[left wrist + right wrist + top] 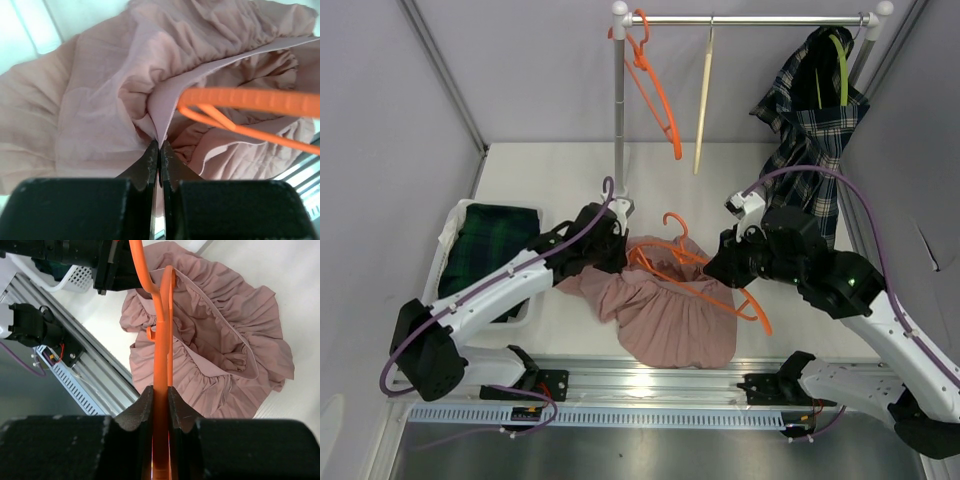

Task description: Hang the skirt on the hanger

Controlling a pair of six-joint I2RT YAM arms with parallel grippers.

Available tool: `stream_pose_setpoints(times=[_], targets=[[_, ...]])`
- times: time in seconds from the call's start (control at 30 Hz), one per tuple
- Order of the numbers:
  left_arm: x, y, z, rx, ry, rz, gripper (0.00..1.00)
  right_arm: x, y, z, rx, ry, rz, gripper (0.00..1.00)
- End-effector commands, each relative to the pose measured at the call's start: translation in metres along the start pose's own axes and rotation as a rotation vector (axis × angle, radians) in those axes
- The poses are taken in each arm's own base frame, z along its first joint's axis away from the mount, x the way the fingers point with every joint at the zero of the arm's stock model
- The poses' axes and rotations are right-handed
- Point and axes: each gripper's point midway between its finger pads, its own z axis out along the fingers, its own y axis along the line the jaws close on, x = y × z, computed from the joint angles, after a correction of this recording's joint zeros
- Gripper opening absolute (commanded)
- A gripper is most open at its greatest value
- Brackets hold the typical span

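Note:
The skirt's waist lies below and to the left of my right gripper in the top view, so I need to lower the hanger that way into the skirt's open waist (666,267) (212,335) next and release it.
A dusty pink skirt (672,315) lies crumpled on the white table between the arms. My left gripper (610,250) is at its left upper edge, shut on a fold of the waistband (162,107), which rises from the pinched fingertips. My right gripper (725,265) is shut on one arm of an orange hanger (695,268), whose other end lies over the skirt's open waist. In the right wrist view the hanger bar (162,340) runs straight out between the jaws toward the skirt (225,340). In the left wrist view the hanger (250,102) crosses just right of the held fold.
A clothes rail at the back carries another orange hanger (655,90), a wooden hanger (703,100) and a plaid garment (810,120). Its upright pole (619,110) stands just behind the skirt. A white basket (455,225) with dark green cloth sits at the left.

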Motion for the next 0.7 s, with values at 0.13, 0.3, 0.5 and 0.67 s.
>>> stream_pose_setpoints(times=[0.13,0.3,0.5,0.67], targets=[[-0.034,0.007,-0.021,-0.063,-0.087,0.044,0.09,0.001,0.022,-0.016,-0.127,-0.032,-0.069,0.00],[-0.044,-0.003,-0.025,-0.021,-0.104,0.033,0.09,0.010,0.016,-0.002,-0.106,-0.009,-0.056,0.00],[-0.041,-0.017,-0.032,0.029,-0.109,0.048,0.08,0.003,0.010,0.016,-0.081,-0.054,-0.071,0.00],[-0.039,-0.025,-0.038,0.069,-0.118,0.063,0.09,-0.001,0.017,0.035,-0.134,-0.072,-0.102,0.00]])
